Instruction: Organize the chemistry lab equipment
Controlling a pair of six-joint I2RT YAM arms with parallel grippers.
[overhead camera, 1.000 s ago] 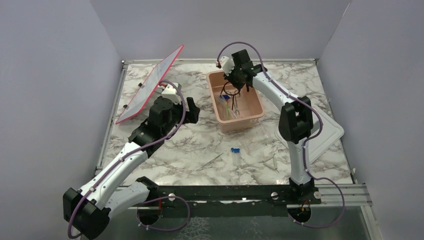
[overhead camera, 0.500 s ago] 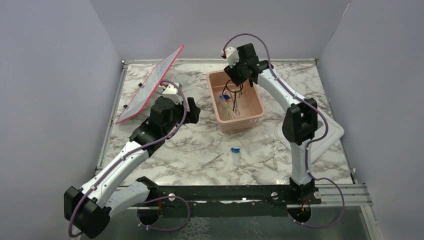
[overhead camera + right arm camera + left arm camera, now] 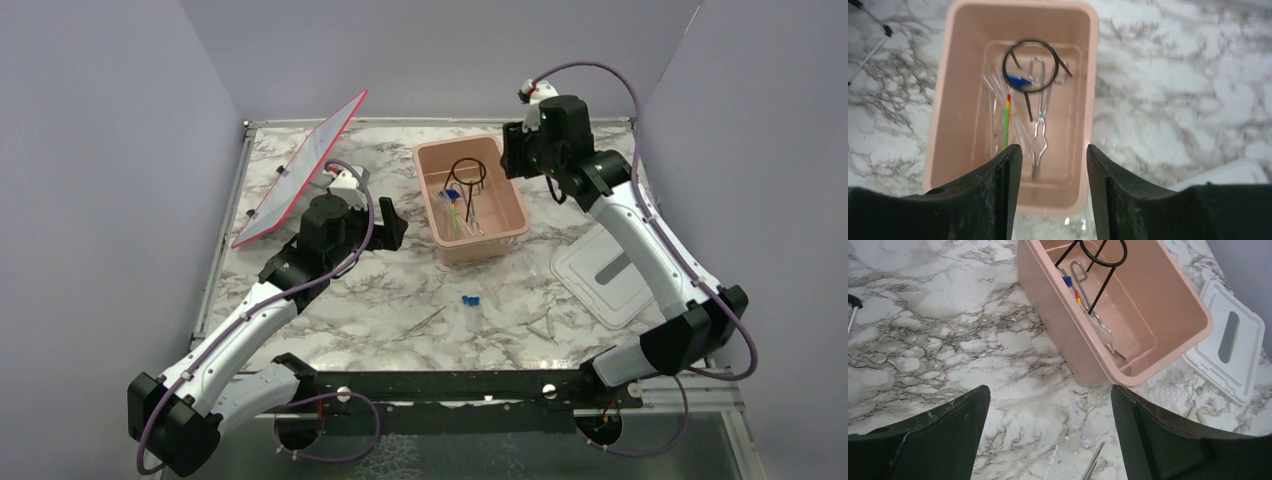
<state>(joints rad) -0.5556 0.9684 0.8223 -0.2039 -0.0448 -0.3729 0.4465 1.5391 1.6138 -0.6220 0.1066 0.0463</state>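
Note:
The clay triangle with pale tubes near the white lid is still outside the tub. My right gripper will next swing back from the tub's rim and go down onto that triangle.
The black wire ring stand (image 3: 467, 172) (image 3: 1030, 65) lies inside the pink tub (image 3: 480, 240) (image 3: 963, 75). With it are metal tongs (image 3: 1040, 120), a green-yellow stick (image 3: 1006, 122), a blue-capped tube (image 3: 1018, 80) and clear pipettes. My right gripper (image 3: 510, 158) (image 3: 1053, 148) hovers open and empty over the tub's right rim. On the marble in front lie blue-capped tubes (image 3: 470, 300), metal tweezers (image 3: 425, 322) (image 3: 1093, 467) and a clay triangle of ceramic tubes on wire (image 3: 545, 325). My left gripper (image 3: 392, 222) (image 3: 1049, 390) hangs wide open and empty above the table, left of the tub (image 3: 1058, 325).
The white lid (image 3: 610, 280) (image 3: 1228, 340) lies flat to the right of the tub. A red-edged panel (image 3: 300, 170) leans tilted at the back left, beside my left arm. Grey walls enclose the table on three sides.
My right gripper opened, left the ring stand in the tub and drew back up and to the right, its arm swinging outward. The left arm barely moved.

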